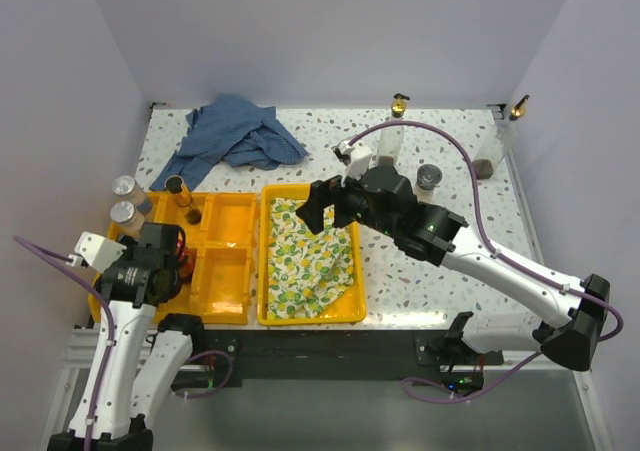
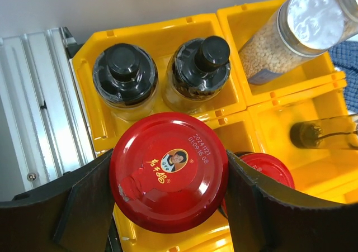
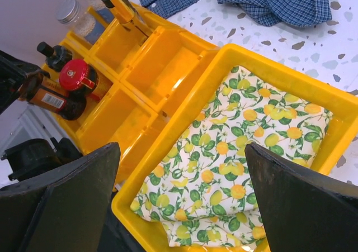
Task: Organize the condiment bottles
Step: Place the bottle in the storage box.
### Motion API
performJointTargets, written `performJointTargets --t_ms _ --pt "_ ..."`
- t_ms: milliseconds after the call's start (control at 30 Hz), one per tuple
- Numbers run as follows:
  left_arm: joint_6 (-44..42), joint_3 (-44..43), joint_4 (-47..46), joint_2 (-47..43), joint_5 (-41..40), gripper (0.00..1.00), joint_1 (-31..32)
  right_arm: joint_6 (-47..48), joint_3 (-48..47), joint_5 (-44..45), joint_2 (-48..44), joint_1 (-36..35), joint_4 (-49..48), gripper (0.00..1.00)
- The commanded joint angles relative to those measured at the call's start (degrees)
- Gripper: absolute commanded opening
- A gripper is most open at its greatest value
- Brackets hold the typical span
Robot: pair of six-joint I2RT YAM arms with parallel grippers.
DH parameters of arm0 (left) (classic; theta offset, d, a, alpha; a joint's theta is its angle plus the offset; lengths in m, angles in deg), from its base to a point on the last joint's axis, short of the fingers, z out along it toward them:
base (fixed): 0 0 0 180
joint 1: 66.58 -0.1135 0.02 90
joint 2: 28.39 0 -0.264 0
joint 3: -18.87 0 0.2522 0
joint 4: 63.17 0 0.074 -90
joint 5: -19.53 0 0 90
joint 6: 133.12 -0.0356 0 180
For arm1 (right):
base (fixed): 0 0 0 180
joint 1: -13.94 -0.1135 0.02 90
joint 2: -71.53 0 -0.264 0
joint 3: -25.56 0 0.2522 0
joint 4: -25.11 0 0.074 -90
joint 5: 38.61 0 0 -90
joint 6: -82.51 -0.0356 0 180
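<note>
I next need to lower the dark sauce jar (image 2: 168, 151) with my left gripper into the free space beside the second red-lidded jar and let go.
My left gripper (image 2: 169, 176) is shut on a red-lidded dark sauce jar (image 2: 168, 151), its fingers pressed against both sides of the lid, above the yellow divided tray (image 2: 235, 104). A second red-lidded jar (image 2: 271, 172) stands just right of it. Two black-capped bottles (image 2: 124, 76) (image 2: 199, 67) fill the end compartment, next to two silver-lidded jars of pale grains and a black-topped glass bottle (image 2: 313, 134). My right gripper (image 3: 182, 199) hangs open over the lemon-print cloth (image 3: 235, 146). Two glass bottles (image 1: 393, 136) (image 1: 495, 151) and a grey-capped shaker (image 1: 428, 179) stand at the back right.
The lemon-print cloth lies in a second yellow tray (image 1: 268, 271) beside the divided one. A crumpled blue checked cloth (image 1: 235, 136) lies at the back left. The table's metal front rail (image 2: 39, 107) runs close by the divided tray.
</note>
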Motion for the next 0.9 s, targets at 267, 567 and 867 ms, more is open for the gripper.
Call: performJointTargets --t_ms 267,567,867 --pt "-1.37 1.87 -12.42 2.13 -1.21 0.39 -0.38 2.98 -0.17 2.46 -2.06 -0.1 -0.3 0.99" --pt "-0.23 3.81 -13.74 2.75 1.69 0.57 -0.38 3.68 -0.08 3.6 -3.2 -0.02 0.4 0.99" --pt "1.17 3.2 -12.52 3.45 2.39 0.79 -0.38 3.33 -0.17 3.34 -3.81 -0.1 1.1 0.99"
